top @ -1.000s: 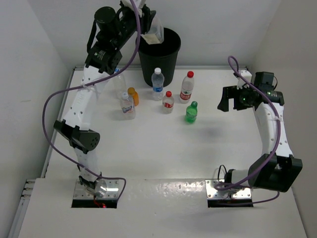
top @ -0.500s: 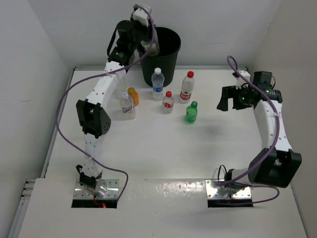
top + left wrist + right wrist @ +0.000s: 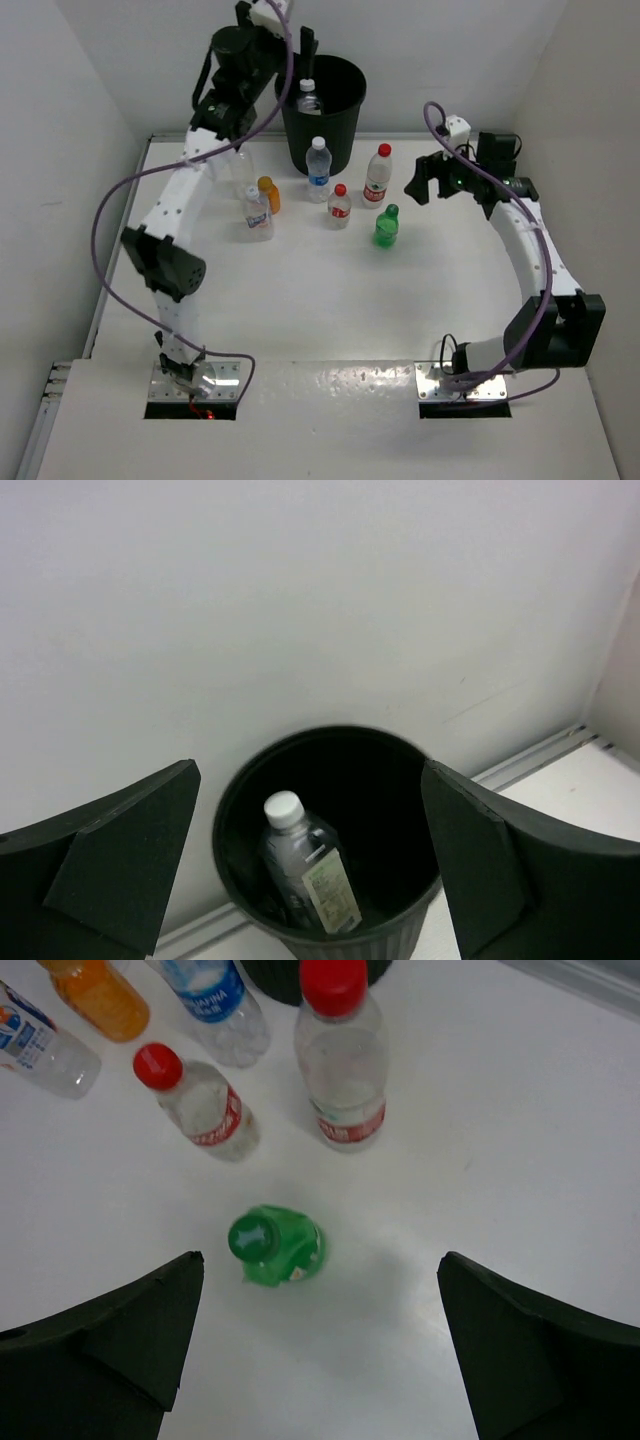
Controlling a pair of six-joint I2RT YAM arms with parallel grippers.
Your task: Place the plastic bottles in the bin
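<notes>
The tall red-capped bottle stands outside the bin [image 3: 322, 125], so next my right gripper will move outward and down, left in the top view, onto the bottle's neck.
The black bin [image 3: 322, 125] stands at the back of the table. A clear bottle with a white cap [image 3: 308, 97] lies inside it, also seen in the left wrist view as the white-capped bottle [image 3: 305, 865] leaning in the bin [image 3: 340, 942]. My left gripper [image 3: 285, 40] hangs open over the bin's left rim, holding nothing. Several bottles stand in front of the bin: a blue-labelled clear one [image 3: 318, 168], a tall red-capped one [image 3: 377, 175], a small red-capped one [image 3: 340, 205], a green one [image 3: 387, 226], an orange one [image 3: 269, 193]. My right gripper [image 3: 432, 180] is open above and right of the green bottle [image 3: 275, 1245].
Another clear labelled bottle [image 3: 258, 213] stands left of the orange one, and a clear bottle [image 3: 240, 170] is partly hidden behind my left arm. White walls close in the table at the back and on both sides.
My left gripper opened and the clear bottle it carried dropped into the bin. My right arm swung left, towards the green and red-capped bottles, still open.
</notes>
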